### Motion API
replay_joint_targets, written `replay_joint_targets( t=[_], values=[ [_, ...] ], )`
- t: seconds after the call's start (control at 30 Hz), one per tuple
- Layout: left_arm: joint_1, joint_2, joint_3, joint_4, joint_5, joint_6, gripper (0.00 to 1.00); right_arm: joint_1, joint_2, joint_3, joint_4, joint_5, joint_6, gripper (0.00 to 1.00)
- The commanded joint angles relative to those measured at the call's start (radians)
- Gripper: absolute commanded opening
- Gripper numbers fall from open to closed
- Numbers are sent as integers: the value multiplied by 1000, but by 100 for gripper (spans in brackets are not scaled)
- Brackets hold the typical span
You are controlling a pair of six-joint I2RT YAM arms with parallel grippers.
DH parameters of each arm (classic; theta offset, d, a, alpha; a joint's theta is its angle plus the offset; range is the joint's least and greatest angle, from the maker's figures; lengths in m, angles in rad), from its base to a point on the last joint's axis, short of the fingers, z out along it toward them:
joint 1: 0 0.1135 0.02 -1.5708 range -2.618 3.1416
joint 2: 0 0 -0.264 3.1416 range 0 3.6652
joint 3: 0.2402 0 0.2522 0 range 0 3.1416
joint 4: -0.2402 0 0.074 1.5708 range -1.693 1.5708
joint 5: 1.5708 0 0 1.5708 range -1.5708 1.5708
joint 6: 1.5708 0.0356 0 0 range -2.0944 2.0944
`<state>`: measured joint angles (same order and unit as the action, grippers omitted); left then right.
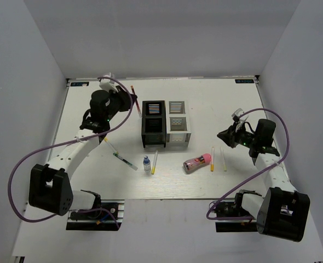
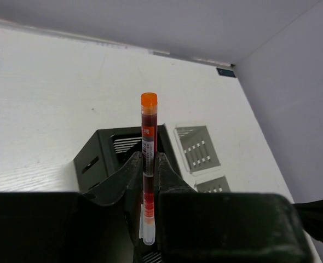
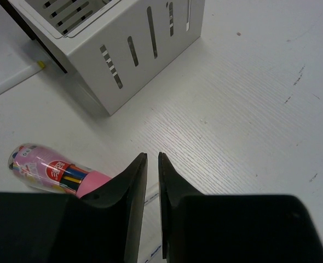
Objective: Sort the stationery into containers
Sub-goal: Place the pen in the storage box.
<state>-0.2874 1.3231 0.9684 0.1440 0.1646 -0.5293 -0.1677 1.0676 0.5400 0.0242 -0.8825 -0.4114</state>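
Observation:
I will next move my left gripper toward the right in the top view, over the open top of the black organiser [image 1: 153, 125], because it is open for the red pen.
My left gripper [image 1: 127, 104] [image 2: 149, 160] is shut on a red pen with an orange cap [image 2: 148, 129], held upright above the table just left of the black organiser [image 1: 153, 125] [image 2: 104, 156]. The white organiser [image 1: 178, 123] [image 3: 123, 49] stands against its right side. My right gripper [image 1: 225, 135] [image 3: 152, 156] hovers right of the organisers, its jaws almost together with nothing between them. The pink patterned cylinder [image 1: 197, 163] [image 3: 52, 172] lies on its side below and left of it. A white bottle with a blue cap [image 1: 146, 164] stands in front of the black organiser.
A yellow pen [image 1: 154, 162] lies beside the bottle, and a white and green pen [image 1: 123, 159] lies further left. A yellow pen [image 1: 212, 159] and a pale pen [image 1: 224, 159] lie right of the cylinder. Grey walls enclose the table on three sides.

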Motion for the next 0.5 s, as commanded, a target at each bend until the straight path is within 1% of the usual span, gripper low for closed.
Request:
replay_joint_targets(
  t=[0.0,0.07,0.2,0.27,0.37,0.43,0.47],
  values=[
    [-33,13,-37,255,-65,-44,0,5,8,29,0,-33,-15,20],
    [-59,36,-50,307,-97,-44,0,4,8,32,-1,-33,-17,20],
    [-111,100,-40,377,-226,-55,0,5,8,28,3,-41,-20,20],
    [-142,152,-13,378,-273,-55,0,5,8,28,0,-41,-20,20],
    [-180,232,42,353,-385,-46,0,2,2,28,-6,-45,-27,20],
    [-199,263,61,341,-433,-20,0,-3,-8,23,-6,-49,-26,20],
    [-212,277,75,341,-483,-9,0,2,-12,20,-6,-50,-26,20]
  ],
)
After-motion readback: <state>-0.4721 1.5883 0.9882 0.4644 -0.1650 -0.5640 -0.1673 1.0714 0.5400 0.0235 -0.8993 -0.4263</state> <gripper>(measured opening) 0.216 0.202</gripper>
